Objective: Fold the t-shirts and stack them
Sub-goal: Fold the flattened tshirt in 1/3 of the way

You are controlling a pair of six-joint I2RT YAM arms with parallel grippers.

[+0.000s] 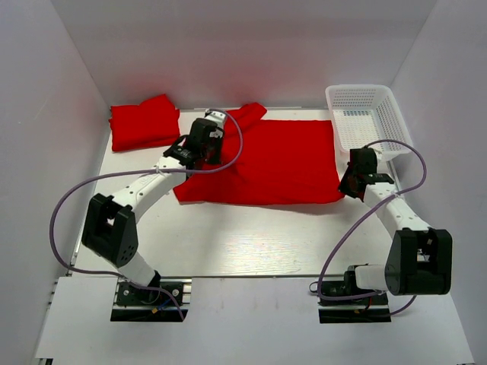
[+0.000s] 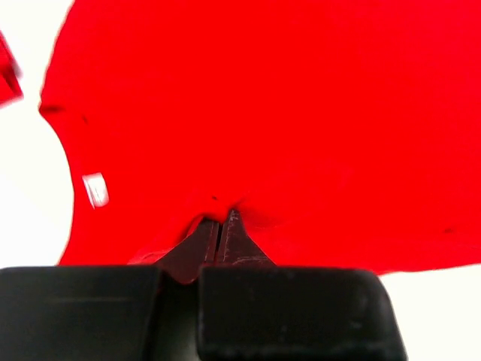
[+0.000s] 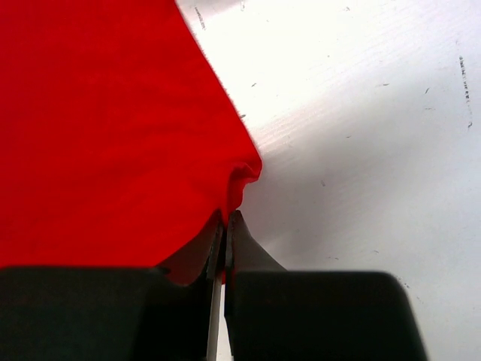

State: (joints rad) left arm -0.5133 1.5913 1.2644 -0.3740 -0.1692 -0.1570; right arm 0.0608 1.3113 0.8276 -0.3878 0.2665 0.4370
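Note:
Next, my left gripper carries the puckered cloth outward to the shirt's far shoulder [image 1: 230, 128] [image 2: 79, 86] and lets it go, to lay the shirt's held near side over.
A bright red t-shirt [image 1: 274, 160] lies spread across the middle of the table. My left gripper [image 1: 199, 158] is shut on its left part, the cloth [image 2: 301, 113] puckered at the tips; the white neck label [image 2: 95, 189] shows to the left. My right gripper [image 1: 347, 182] is shut on the shirt's right corner [image 3: 244, 177], which is bunched at the tips. A second red shirt [image 1: 144, 122] lies folded at the back left of the table.
A white mesh basket [image 1: 367, 114] stands at the back right, close behind my right gripper. White walls enclose the table on three sides. Bare white table [image 1: 251, 239] lies in front of the shirt.

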